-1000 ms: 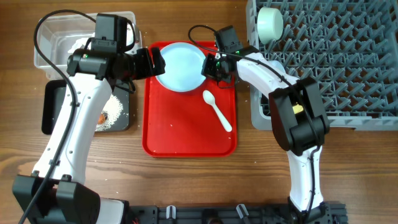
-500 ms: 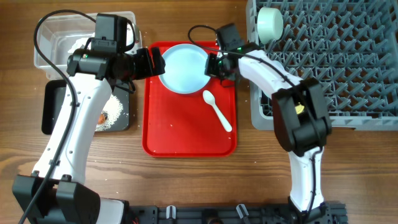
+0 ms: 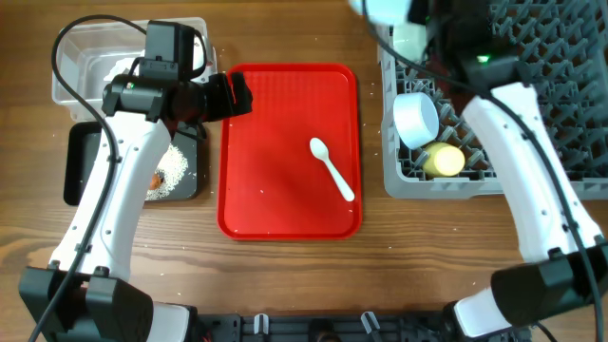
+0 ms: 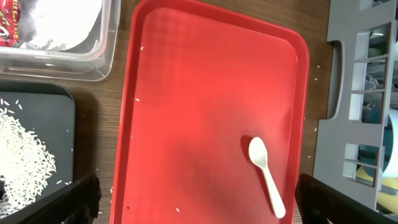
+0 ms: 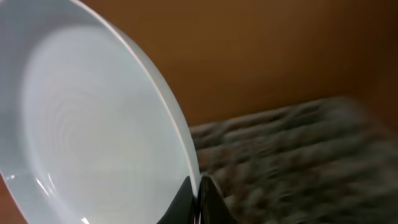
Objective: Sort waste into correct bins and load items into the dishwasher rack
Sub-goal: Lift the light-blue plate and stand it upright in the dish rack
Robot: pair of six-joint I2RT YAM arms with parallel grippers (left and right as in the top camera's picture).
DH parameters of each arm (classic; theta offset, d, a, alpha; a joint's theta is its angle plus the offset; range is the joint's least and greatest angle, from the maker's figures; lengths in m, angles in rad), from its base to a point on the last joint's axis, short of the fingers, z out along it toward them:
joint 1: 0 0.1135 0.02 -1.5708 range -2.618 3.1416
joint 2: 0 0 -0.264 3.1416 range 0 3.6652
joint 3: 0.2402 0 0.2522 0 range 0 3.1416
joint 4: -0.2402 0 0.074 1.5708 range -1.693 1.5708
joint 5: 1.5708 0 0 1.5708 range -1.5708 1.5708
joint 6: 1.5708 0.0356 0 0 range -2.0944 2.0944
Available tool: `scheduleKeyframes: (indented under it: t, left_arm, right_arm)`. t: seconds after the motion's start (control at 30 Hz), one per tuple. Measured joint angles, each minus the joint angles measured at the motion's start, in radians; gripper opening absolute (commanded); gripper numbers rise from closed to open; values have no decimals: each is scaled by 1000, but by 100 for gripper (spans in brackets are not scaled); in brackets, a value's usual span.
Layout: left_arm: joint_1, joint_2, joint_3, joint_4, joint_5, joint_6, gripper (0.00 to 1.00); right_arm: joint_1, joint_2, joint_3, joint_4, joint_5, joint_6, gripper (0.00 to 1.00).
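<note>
My right gripper holds the plate's rim and should swing the plate [image 3: 385,9] down and to the right in the overhead view, over the empty rack wires. Then it should lower the plate and release the plate's rim.
My right gripper [image 5: 196,202] is shut on the rim of the pale blue plate [image 5: 87,124]. It holds the plate tilted in the air above the grey dishwasher rack [image 3: 399,176]; overhead the plate [image 3: 385,9] is a blur at the top edge. A pale blue bowl [image 3: 415,119] and a yellow cup [image 3: 444,160] sit in the rack's left part. The white spoon [image 3: 332,169] lies on the red tray [image 3: 285,209]. My left gripper [image 4: 199,208] is open and empty above the tray's left side. The black tray [image 3: 85,166] holds rice [image 3: 176,171] and a carrot piece [image 3: 155,179].
The clear tub [image 3: 76,85] stands at the back left with white and red wrapper paper [image 4: 9,25] in it. A few rice grains lie on the red tray [image 4: 186,93]. The rack's handle side [image 4: 339,124] is just right of the tray.
My right gripper has lifted the plate off the red tray and swung it up and right over the rack. The bowl and yellow cup in the rack now show. The left arm has not moved.
</note>
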Motion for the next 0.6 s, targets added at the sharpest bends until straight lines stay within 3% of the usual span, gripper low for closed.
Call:
scheduleKeyframes:
  t: [0.2,0.37,0.6]
  left_arm:
    - [0,0,0,0,0,0,100]
    - [0,0,0,0,0,0,100]
    - [0,0,0,0,0,0,100]
  right_arm:
    - [-105,45,0,56,278,-178,4]
    - [-207,146,0,82,350,-339,4]
    - [-224,288,-11,105,365,-485,4]
